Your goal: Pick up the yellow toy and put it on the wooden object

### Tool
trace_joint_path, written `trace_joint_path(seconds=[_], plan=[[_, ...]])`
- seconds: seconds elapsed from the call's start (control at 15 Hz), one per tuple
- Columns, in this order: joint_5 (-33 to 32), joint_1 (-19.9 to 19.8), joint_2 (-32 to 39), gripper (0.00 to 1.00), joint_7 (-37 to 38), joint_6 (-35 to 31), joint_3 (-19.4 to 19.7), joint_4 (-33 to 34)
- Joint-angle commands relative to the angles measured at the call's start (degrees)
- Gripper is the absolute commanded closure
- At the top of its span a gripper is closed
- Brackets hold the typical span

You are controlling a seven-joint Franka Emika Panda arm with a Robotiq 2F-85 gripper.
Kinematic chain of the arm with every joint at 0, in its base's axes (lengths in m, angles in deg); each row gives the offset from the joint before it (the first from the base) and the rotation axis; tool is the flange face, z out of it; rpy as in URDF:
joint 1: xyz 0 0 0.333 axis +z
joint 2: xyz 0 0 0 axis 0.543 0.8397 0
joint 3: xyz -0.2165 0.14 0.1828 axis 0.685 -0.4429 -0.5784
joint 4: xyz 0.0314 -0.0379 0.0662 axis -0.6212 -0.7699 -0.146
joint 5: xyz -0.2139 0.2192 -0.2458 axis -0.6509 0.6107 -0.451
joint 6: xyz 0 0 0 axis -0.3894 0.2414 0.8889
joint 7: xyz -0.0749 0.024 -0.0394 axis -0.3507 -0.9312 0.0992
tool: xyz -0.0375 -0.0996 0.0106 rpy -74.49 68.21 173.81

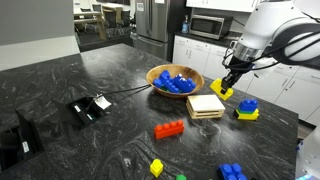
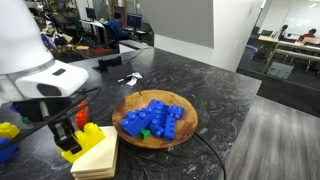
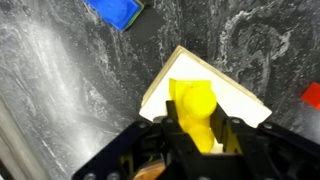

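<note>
My gripper holds the yellow toy above the slab's edge. It will move slightly farther over the slab and lower the toy onto its pale top before it opens.
My gripper is shut on the yellow toy, an all-yellow studded brick, and holds it in the air just above the pale wooden slab. In an exterior view the toy hangs over the slab's near edge, between the fingers. In the wrist view the toy sits between the black fingers, with the slab right beneath it.
A round wooden bowl of blue pieces stands beside the slab, also seen in an exterior view. A yellow piece topped with blue, a red brick, a small yellow cube, a blue brick and a black device lie on the dark counter.
</note>
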Motion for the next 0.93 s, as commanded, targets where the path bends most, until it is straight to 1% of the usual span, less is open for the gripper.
trace_joint_path(seconds=[0.0,0.13,0.33,0.6,0.87], plan=[[-1.5,-1.8,4.0,0.89,3.9,2.6,-0.8,2.9],[-0.9,-0.9,6.0,0.89,3.7,2.2,-0.5,3.2],[-0.4,1.0,8.7,0.89,0.9,1.3,-0.2,3.6],[-0.8,3.8,10.8,0.89,-5.4,1.2,0.4,3.9],[-0.8,4.7,11.9,0.89,-11.4,1.1,1.3,4.2]])
